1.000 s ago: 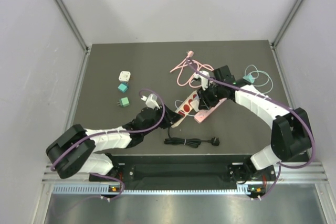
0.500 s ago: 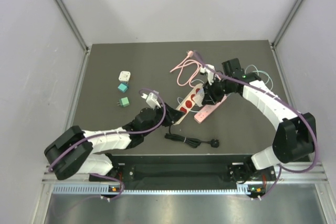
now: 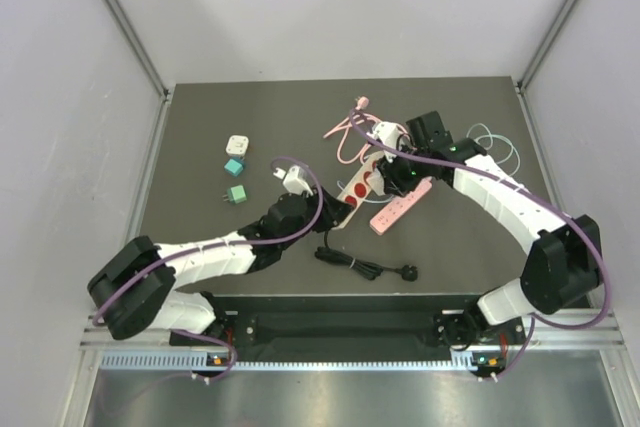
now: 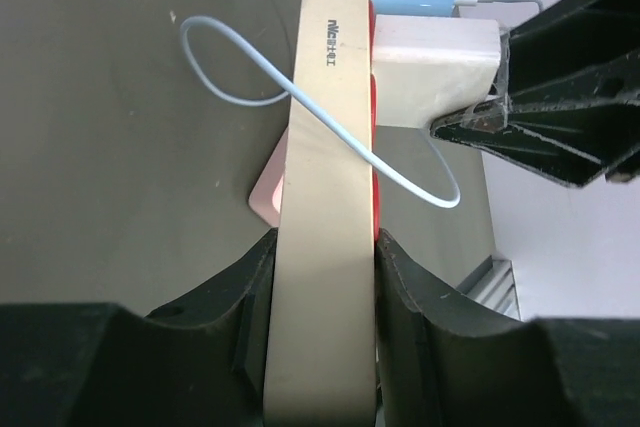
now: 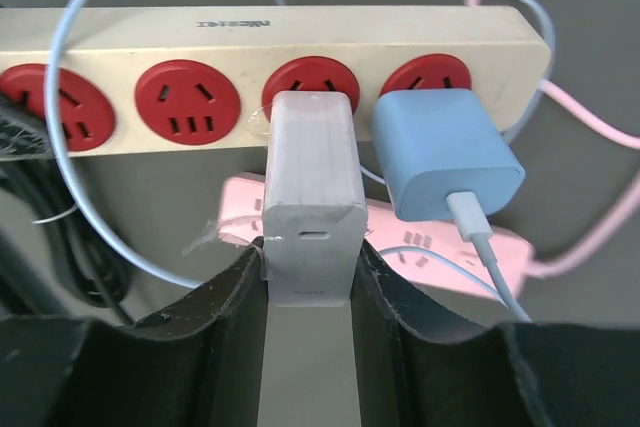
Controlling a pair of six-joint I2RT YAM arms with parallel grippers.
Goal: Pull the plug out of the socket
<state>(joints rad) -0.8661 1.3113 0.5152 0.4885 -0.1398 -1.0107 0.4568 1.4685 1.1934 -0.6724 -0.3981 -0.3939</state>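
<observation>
Next, my right gripper pulls from the power strip rightward in the top view, then down toward the tabletop by the light blue cable below.
A cream power strip [image 3: 357,185] with red sockets is held off the table. My left gripper [image 3: 328,215] is shut on its near end; in the left wrist view the strip [image 4: 325,147] stands edge-on between my gripper's [image 4: 322,247] jaws. A white plug [image 5: 310,177] sits in the third red socket of the strip [image 5: 200,27]. My right gripper [image 5: 310,252] is shut on that plug's sides, and it also shows in the top view [image 3: 385,159]. A blue plug [image 5: 445,152] with a white cable sits in the end socket beside it.
A pink power strip [image 3: 400,205] lies under the cream one. A black cable [image 3: 365,267] lies near the front edge. Pink cable [image 3: 350,132] and light blue cable [image 3: 490,147] lie at the back. Small white [image 3: 237,145], teal [image 3: 233,166] and green [image 3: 236,194] adapters sit at the left.
Both grippers have kept their holds. The left gripper moved up and right with the strip's near end, and the right gripper shifted towards the back, so the strip now stands steeper.
</observation>
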